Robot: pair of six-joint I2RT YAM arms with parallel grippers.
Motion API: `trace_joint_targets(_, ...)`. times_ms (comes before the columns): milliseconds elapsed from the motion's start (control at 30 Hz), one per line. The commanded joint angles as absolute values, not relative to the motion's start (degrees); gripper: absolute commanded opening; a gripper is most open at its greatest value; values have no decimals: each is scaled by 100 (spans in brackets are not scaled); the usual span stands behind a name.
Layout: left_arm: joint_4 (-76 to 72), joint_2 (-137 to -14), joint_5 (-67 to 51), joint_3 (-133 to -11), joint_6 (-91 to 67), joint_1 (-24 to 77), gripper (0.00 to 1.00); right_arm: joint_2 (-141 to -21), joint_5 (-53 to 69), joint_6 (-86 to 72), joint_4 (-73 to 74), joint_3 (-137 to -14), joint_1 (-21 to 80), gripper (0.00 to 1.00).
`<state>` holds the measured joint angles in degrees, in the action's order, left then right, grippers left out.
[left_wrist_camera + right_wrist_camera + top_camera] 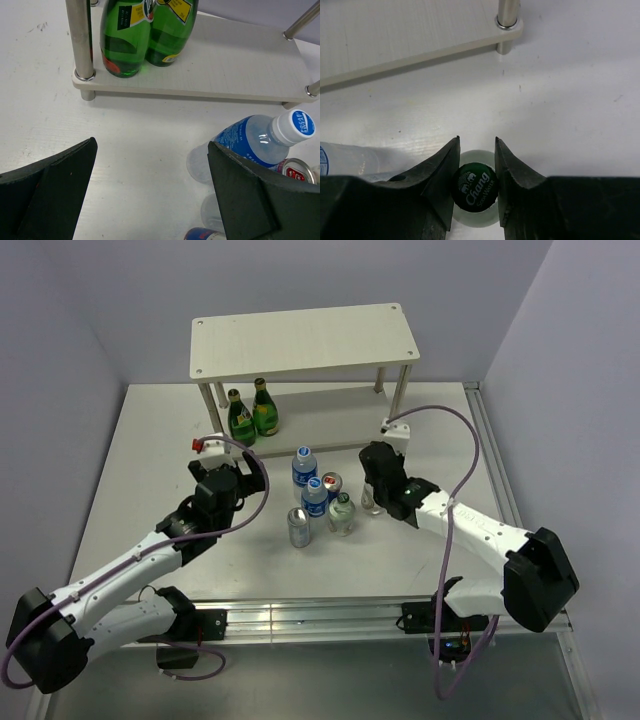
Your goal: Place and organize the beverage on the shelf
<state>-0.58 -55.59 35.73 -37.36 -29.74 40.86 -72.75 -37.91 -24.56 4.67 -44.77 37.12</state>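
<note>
My right gripper moves up and outward next. It then releases its bottle on the end of the shelf's top board away from the green bottles, since that board is bare.
The shelf [300, 340] stands at the back; its lower board [225, 70] holds two green bottles [252, 413] at the left end, also in the left wrist view [145, 35]. My right gripper [373, 498] is shut on the dark green cap of a clear Chang soda water bottle [475, 187], which stands upright on the table near the shelf's right front leg [506, 20]; its fingertips [454, 150] press both sides of the cap. My left gripper [236, 480] is open and empty, left of the loose drinks; a water bottle [265, 137] shows behind its right finger [250, 195].
A cluster of drinks stands mid-table: two blue-label water bottles [304, 468], a red can [331, 485], a silver can [298, 528] and a clear green-capped bottle [342, 513]. The shelf's top board and the right part of its lower board are bare. Walls close in at left and right.
</note>
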Motion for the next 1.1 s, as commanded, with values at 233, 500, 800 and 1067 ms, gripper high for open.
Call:
trace_joint_targets(233, -395, -5678, 3727, -3718, -2988, 4052, 99, -7180, -4218, -1338, 2055, -8390, 3709, 0)
trace_joint_targets(500, -448, -5695, 3586, -3709, -3058, 3955, 99, -8401, -4078, -415, 3022, -11955, 3700, 0)
trace_joint_targets(800, -545, -5836, 3367, -3586, -3173, 3876, 99, -9861, -3832, 614, 2648, -14422, 3639, 0)
trace_joint_targets(1067, -729, -5880, 3270, -3323, -3234, 3876, 99, -10459, -3437, 861, 1794, -14801, 3296, 0)
